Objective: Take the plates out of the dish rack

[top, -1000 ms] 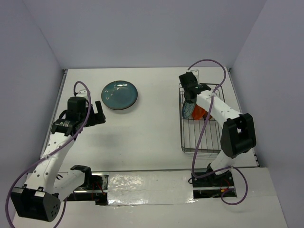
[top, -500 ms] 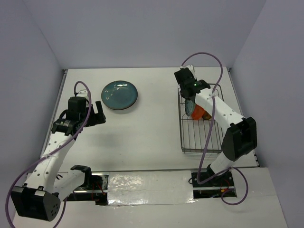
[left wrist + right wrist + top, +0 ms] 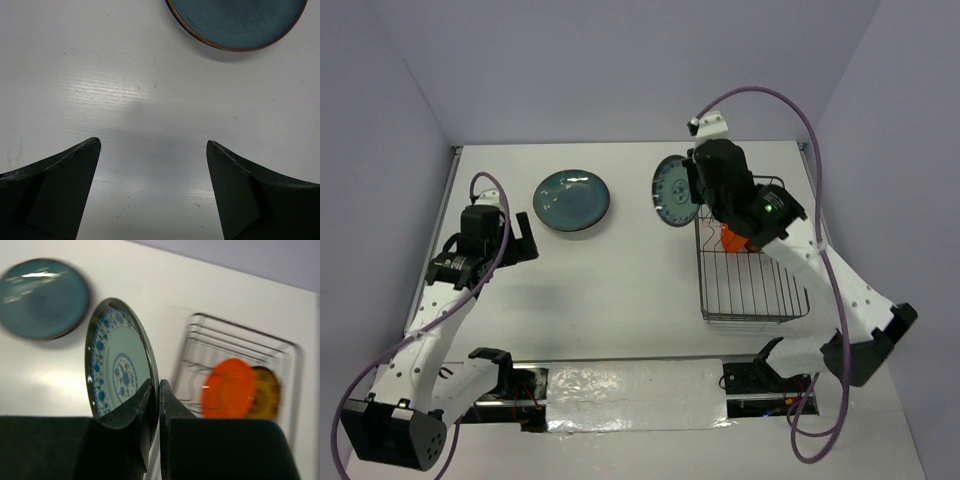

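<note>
The robot's right gripper will next swing away from the dish rack, going back and down with a turn, onto the empty table in front of the dark teal plate.
My right gripper (image 3: 155, 387) is shut on the rim of a small blue-white patterned plate (image 3: 117, 360), held on edge in the air left of the dish rack (image 3: 752, 300); the same plate (image 3: 672, 192) shows in the top view. An orange plate (image 3: 228, 388) and a yellow-brown plate (image 3: 265, 392) stand upright inside the rack (image 3: 240, 340). A dark teal plate (image 3: 572, 199) lies flat on the table at the back left, its edge (image 3: 235, 25) above my left gripper (image 3: 152, 145). My left gripper (image 3: 520, 235) is open and empty over bare table.
The white table (image 3: 620, 290) is walled by pale panels on three sides. A purple cable (image 3: 770, 100) loops above the right arm. A foil-covered strip (image 3: 630, 395) runs along the near edge between the arm bases.
My right gripper lifted the blue-white plate out of the rack and carried it left and up, past the rack's left edge. The left arm barely moved.
</note>
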{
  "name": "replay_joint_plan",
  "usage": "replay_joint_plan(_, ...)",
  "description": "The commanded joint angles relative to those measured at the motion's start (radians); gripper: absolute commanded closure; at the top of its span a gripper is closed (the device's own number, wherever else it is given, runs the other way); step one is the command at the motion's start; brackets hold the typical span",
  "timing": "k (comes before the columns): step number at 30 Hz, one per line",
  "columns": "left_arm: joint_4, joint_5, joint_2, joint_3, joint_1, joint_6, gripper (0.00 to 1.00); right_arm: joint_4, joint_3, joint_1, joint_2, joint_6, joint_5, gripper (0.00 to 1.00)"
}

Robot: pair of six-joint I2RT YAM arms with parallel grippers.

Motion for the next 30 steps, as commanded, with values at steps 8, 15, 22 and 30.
replay_joint_plan(8,-0.004,-0.119,-0.11,0.035,-0.002,-0.042,0.01,0.614,-0.506,0.002,-0.038,0.214,-0.834,0.96)
replay_joint_plan(15,0.004,-0.09,-0.12,0.032,-0.002,-0.031,0.0,0.756,-0.548,0.002,0.183,0.293,-0.927,0.95)
replay_joint_plan(22,0.005,-0.078,-0.112,0.031,-0.004,-0.023,0.0,0.75,-0.494,0.0,0.367,0.279,-0.917,0.84)
replay_joint_plan(30,0.015,-0.053,-0.112,0.026,-0.004,-0.016,0.01,0.689,-0.511,0.0,0.335,0.247,-0.855,0.34)
